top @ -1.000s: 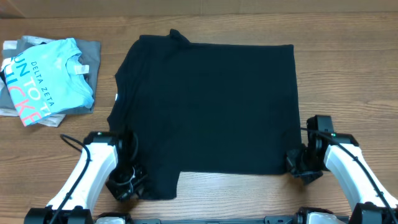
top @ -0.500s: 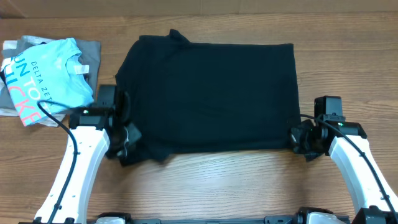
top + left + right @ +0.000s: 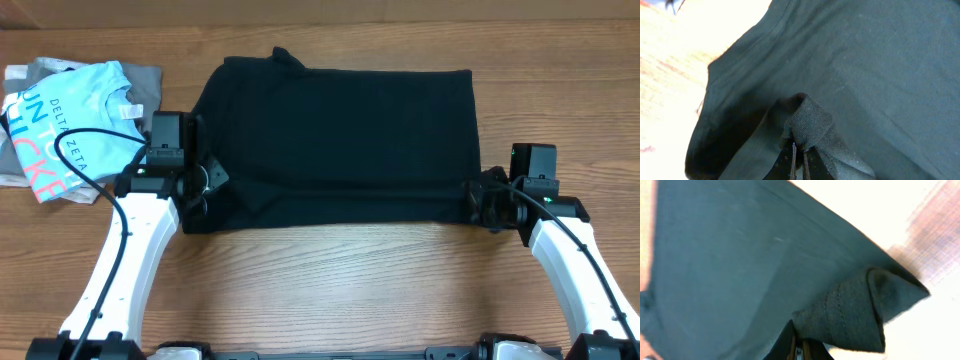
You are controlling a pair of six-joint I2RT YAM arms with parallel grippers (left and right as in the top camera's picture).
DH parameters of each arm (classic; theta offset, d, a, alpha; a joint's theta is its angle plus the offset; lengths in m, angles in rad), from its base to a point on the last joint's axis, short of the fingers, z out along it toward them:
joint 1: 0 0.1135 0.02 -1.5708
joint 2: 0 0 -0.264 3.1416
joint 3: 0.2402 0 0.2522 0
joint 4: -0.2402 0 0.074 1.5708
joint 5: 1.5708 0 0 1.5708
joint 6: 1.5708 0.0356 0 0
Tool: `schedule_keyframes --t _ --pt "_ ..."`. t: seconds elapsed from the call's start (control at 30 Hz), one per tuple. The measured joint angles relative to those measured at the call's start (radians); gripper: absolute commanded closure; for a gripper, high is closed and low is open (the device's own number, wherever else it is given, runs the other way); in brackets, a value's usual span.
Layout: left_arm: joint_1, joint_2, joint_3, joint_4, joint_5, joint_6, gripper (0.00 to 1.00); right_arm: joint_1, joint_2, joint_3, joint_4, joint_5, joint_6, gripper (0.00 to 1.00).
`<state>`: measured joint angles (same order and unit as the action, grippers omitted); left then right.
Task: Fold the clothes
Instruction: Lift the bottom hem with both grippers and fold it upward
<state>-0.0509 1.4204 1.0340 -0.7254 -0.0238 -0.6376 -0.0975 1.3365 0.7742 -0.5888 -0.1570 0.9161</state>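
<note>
My left gripper needs to move the bunched fold outward over the flat part of the black T-shirt and let go of it there.
The clothes, a black T-shirt (image 3: 340, 130), lie spread across the middle of the wooden table with the near edge lifted and carried toward the far side. My left gripper (image 3: 205, 185) is shut on a bunched fold of the shirt (image 3: 807, 122) at its near left corner. At the near right corner my right gripper (image 3: 478, 200) is shut on the hemmed edge (image 3: 855, 312). Both pairs of jaws stand nearly together with fabric pinched at their tips.
A light-blue printed T-shirt (image 3: 70, 135) lies on a grey folded shirt (image 3: 145, 85) at the far left, close to my left arm (image 3: 130, 250). Bare wooden tabletop (image 3: 340, 290) stretches in front of the black shirt.
Both grippers have moved away from the near edge toward the far side, dragging the shirt's near edge over itself. The visible black area is shorter front to back.
</note>
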Motion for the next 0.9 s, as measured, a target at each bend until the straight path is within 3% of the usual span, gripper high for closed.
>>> schedule_keyframes --t 0.23,0.47,0.53,0.6,0.63,0.67,0.7,0.73,0.9 --pt "0.000 0.115 0.001 0.096 -0.004 0.015 0.96 0.000 0.018 0.000 0.114 -0.020 0.001 0.96" --pt "0.000 0.204 0.001 0.280 -0.004 0.072 0.96 0.000 0.182 0.005 0.283 -0.055 0.000 0.96" --pt "0.000 0.215 0.001 0.315 -0.004 0.082 0.96 0.000 0.201 0.005 0.283 -0.061 0.000 0.87" --pt "0.000 0.229 0.001 0.348 -0.004 0.092 0.95 0.000 0.210 0.005 0.284 -0.066 -0.005 0.67" --pt "0.000 0.237 0.001 0.367 -0.004 0.092 0.84 0.000 0.211 0.005 0.285 -0.068 0.001 0.50" --pt "0.000 0.244 0.001 0.381 -0.004 0.093 0.54 0.000 0.211 0.005 0.285 -0.070 -0.006 0.32" --pt "0.000 0.252 0.001 0.398 -0.004 0.095 0.19 0.000 0.211 0.006 0.285 -0.072 -0.003 0.20" --pt "0.000 0.260 0.001 0.412 -0.004 0.101 0.00 0.000 0.211 0.006 0.285 -0.072 -0.003 0.11" --pt "0.000 0.270 0.003 0.430 -0.007 0.132 0.00 0.000 0.211 0.011 0.265 -0.076 -0.041 0.08"
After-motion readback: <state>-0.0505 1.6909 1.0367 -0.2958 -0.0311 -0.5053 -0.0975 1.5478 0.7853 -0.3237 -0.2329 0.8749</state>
